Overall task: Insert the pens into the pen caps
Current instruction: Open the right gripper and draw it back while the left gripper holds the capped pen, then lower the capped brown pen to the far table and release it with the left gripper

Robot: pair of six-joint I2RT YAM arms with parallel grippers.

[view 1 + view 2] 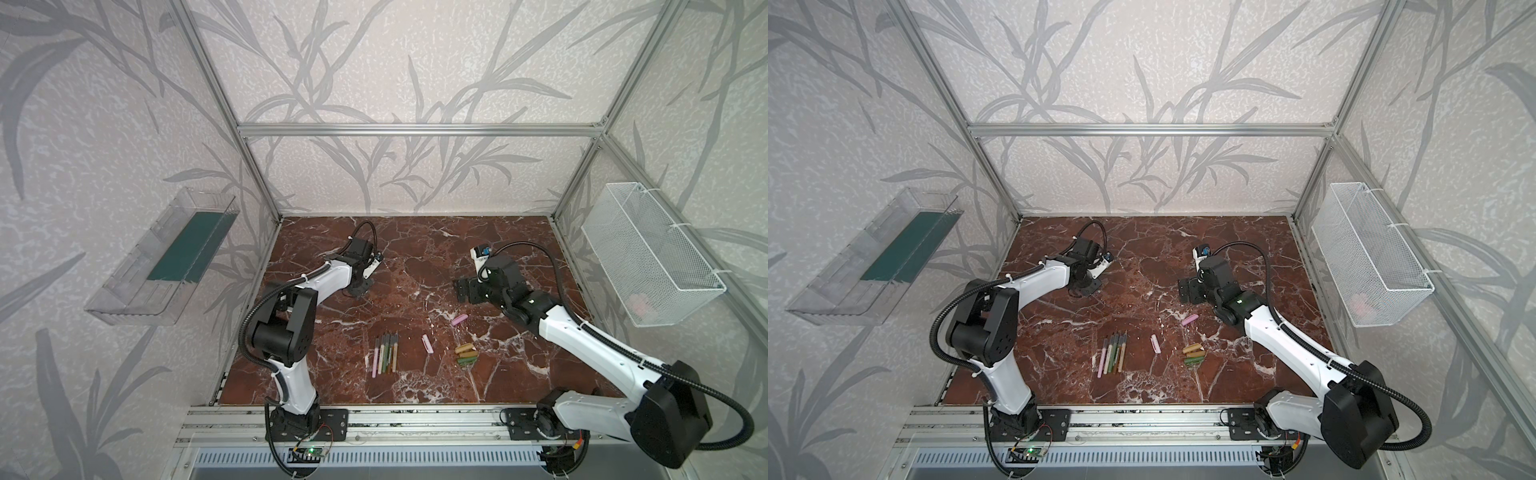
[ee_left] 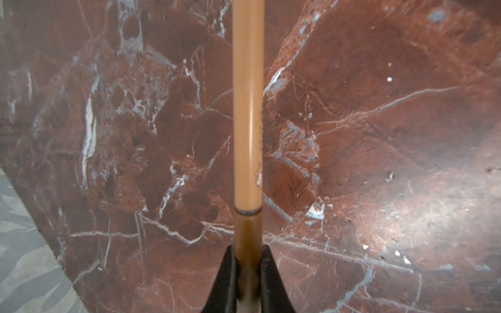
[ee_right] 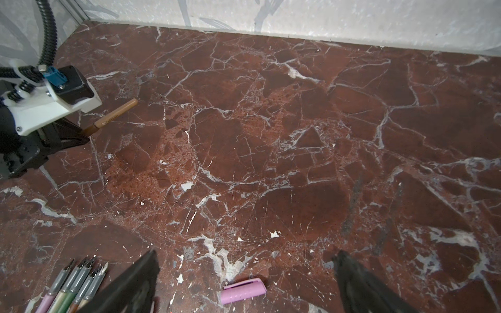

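My left gripper is close above an empty part of the marble, so it should move gently down to that bare marble and open to release the gold-tan pen.
My left gripper (image 2: 248, 252) is shut on a gold-tan pen (image 2: 248, 108) that sticks out straight ahead of the jaws, low over the marble at the back left (image 1: 359, 286). A seam crosses its body just past the fingertips. In the right wrist view the same pen (image 3: 113, 116) juts from the left gripper. My right gripper (image 3: 245, 254) is open and holds nothing, above a pink pen cap (image 3: 243, 290) (image 1: 460, 320). Several pens (image 1: 384, 351) lie side by side near the front. A second pink cap (image 1: 427, 343) and a cluster of gold and green caps (image 1: 466, 353) lie to their right.
A white wire basket (image 1: 652, 257) hangs on the right wall and a clear plastic tray (image 1: 166, 257) on the left wall. Aluminium frame posts ring the marble table (image 1: 415, 257). Both arm bases sit on the front rail (image 1: 415, 419).
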